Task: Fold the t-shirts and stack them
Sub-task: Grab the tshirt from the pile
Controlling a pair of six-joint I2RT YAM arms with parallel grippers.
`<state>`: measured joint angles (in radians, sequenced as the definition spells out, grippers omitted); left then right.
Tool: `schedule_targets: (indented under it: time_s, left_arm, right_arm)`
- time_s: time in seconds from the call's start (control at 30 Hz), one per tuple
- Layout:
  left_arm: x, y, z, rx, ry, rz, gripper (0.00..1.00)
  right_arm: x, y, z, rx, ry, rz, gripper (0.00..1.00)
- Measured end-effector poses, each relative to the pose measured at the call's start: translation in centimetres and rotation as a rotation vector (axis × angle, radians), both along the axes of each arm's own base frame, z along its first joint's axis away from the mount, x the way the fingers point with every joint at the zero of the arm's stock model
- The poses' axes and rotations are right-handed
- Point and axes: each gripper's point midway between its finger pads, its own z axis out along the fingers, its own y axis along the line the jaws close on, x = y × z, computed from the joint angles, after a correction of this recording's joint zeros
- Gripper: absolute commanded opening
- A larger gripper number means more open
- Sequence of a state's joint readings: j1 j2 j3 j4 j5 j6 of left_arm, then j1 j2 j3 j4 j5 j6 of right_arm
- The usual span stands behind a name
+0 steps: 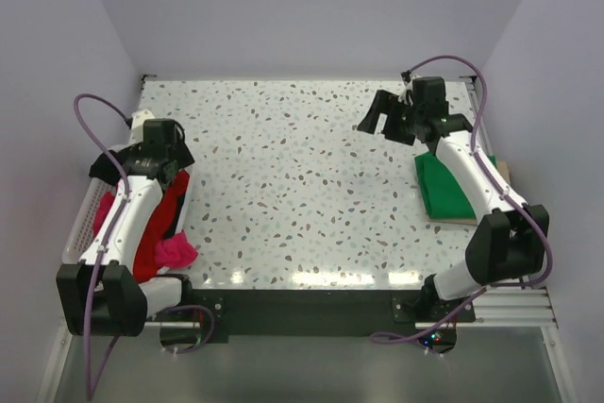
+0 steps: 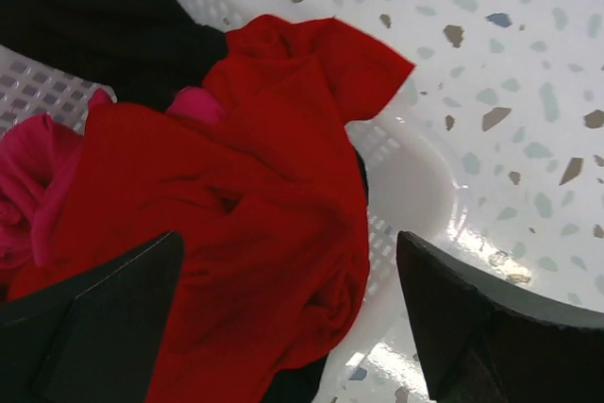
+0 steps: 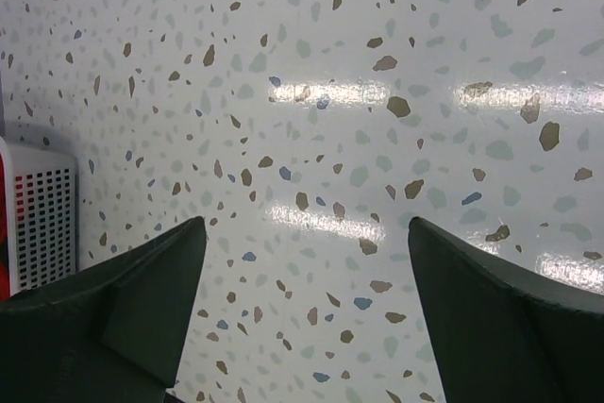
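The bunched folds of the red t-shirt are below my left gripper and between its open fingers, so I should next lower my left gripper onto them and close.
A bright red t-shirt lies crumpled in the white basket at the left edge, with a magenta pink t-shirt beside it and a black t-shirt under them. A folded green t-shirt lies at the right edge of the table. My left gripper is open above the red shirt, holding nothing. My right gripper is open and empty above bare table, left of the green shirt.
The basket's rim curves beside the left fingers, and its slotted wall shows at the left of the right wrist view. The speckled tabletop lies between the arms. Grey walls close in the back and sides.
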<state>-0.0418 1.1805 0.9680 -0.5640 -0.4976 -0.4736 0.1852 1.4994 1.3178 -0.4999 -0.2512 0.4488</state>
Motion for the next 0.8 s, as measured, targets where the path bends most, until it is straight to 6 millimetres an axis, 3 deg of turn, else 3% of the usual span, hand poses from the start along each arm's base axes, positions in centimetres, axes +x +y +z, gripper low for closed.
schedule_targets:
  time_s: [0.17,0.4,0.47,0.5,0.57,0.6,0.7,0.8]
  left_arm:
    - [-1.2,2.5,-2.5,-0.021,0.054,0.081,0.94]
    - [-1.0,3.0,-4.4,-0.057,0.067,0.09,0.67]
    - [-1.0,2.8,-5.1,-0.072,0.083,0.081,0.49]
    - [-1.0,2.7,-5.4,-0.079,0.091,0.075,0.29]
    - [-0.9,2.5,-5.8,-0.087,0.102,0.065,0.12]
    - [-0.9,2.4,-5.9,-0.091,0.104,0.059,0.03]
    - [-0.6,2.2,-5.1,-0.095,0.102,0.04,0.0]
    - [1.1,2.1,-1.7,-0.096,0.036,0.017,0.0]
  right_arm:
    - [0.3,0.1,-0.9,0.001,0.024,-0.005,0.91]
    - [1.2,0.3,-1.3,0.003,0.033,-0.008,0.91]
    - [1.5,0.3,-1.2,0.003,0.031,-0.008,0.91]
    - [1.6,0.4,-1.1,0.003,0.029,-0.008,0.91]
    - [1.9,0.4,-1.0,0.004,0.026,-0.007,0.91]
    - [2.1,0.4,-1.0,0.005,0.024,-0.007,0.91]
    - [2.5,0.5,-0.8,0.005,0.02,-0.007,0.91]
    - [3.1,0.6,-0.3,0.007,0.009,-0.007,0.91]
